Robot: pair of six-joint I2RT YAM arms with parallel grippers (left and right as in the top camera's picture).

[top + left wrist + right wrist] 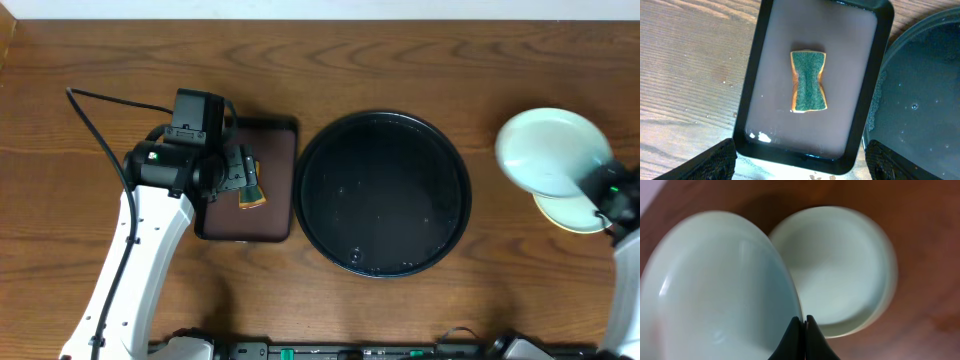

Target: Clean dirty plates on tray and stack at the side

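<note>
The mint plate (548, 150) hangs off-centre, so I should move my right gripper back and to the right in the overhead view, then lower the plate onto the stack (840, 270).
The large round black tray (385, 190) sits mid-table, wet and with no plates on it; its edge shows in the left wrist view (925, 100). My right gripper (606, 193) is shut on the rim of a pale mint plate (548, 150) and holds it tilted above the wood tabletop at the far right. Under it lies a stack whose pale yellow edge (572, 220) shows. In the right wrist view my shut fingers (803, 322) pinch the mint plate (715, 290) beside the stack (840, 270). My left gripper (800, 167) is open and empty above the rectangular tray.
A dark-brown rectangular tray (275, 150) lies left of the black tray, also shown in the left wrist view (860, 100). A green and orange sponge (809, 81) lies in it, and shows in the overhead view (252, 198). A black cable (100, 110) runs over the left of the table.
</note>
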